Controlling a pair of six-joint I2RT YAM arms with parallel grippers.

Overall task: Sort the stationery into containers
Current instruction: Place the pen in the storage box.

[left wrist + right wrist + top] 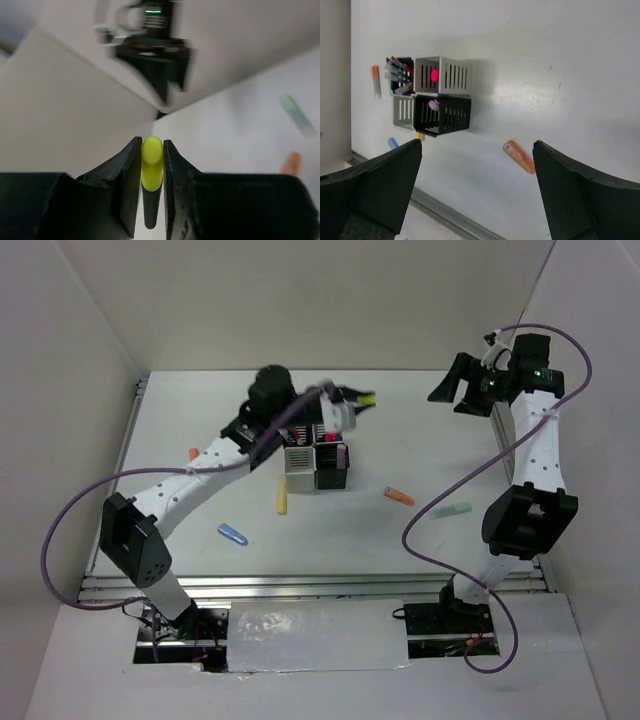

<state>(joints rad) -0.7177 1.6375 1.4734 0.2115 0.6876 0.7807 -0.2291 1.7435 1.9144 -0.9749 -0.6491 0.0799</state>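
Next, my left gripper swings to the left in the top view and lowers the highlighter into the far silver cup, which has room beside its pink marker.
My left gripper hangs above the far side of the containers, shut on a black highlighter with a yellow end. The left wrist view shows the highlighter pinched between the closed fingers. The 2x2 block of black and silver cups holds several pens, a pink marker and a purple marker. My right gripper is raised at the far right, open and empty. Loose on the table lie an orange marker, a green marker, a yellow marker and a blue marker.
Another orange-capped marker lies left of the block, partly under my left arm; it also shows in the right wrist view. White walls close the table at the back and sides. A metal rail runs along the near edge.
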